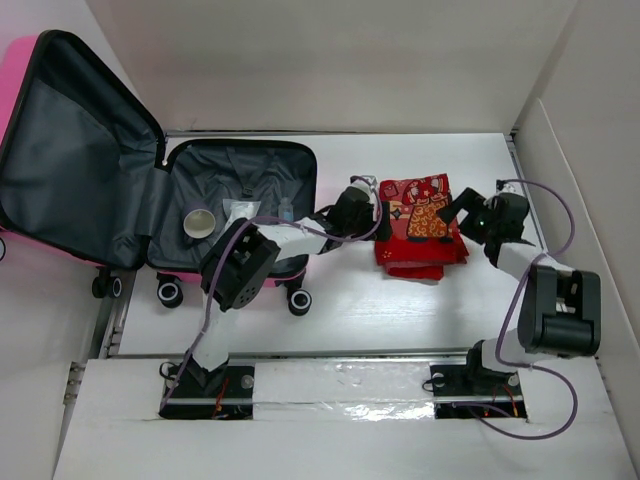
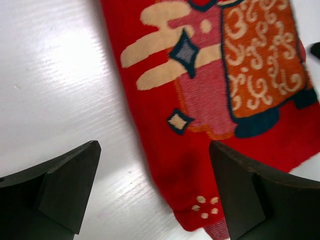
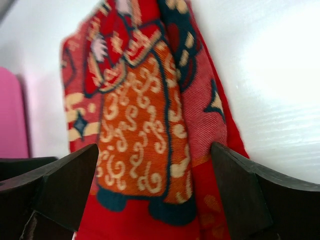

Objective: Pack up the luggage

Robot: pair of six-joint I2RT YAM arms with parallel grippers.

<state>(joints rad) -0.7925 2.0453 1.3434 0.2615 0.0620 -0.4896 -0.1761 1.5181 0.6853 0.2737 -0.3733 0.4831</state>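
My left gripper moves outward and down to the cloth's edge beside the cream bars next, since that edge runs between its open fingers.
The pink luggage (image 1: 80, 170) lies open at the left, its lid raised and its dark grey lining showing; a strip of its pink shell (image 3: 12, 115) appears in the right wrist view. A folded red cloth (image 1: 420, 228) with an orange and cream pattern lies on the white table to its right. My left gripper (image 1: 383, 215) is at the cloth's left edge. It is open (image 2: 155, 192), with the cloth's (image 2: 210, 100) corner beside the right finger. My right gripper (image 1: 462, 207) is at the cloth's right edge. It is also open (image 3: 155, 185), and straddles the cloth (image 3: 140, 125) without closing on it.
Inside the luggage's lower half (image 1: 270, 165) sit a white cup (image 1: 200, 223), a clear bag (image 1: 240, 208) and a small bottle (image 1: 286, 210). White walls (image 1: 575, 170) enclose the table at the back and right. The luggage's black wheels (image 1: 170, 292) face the near edge.
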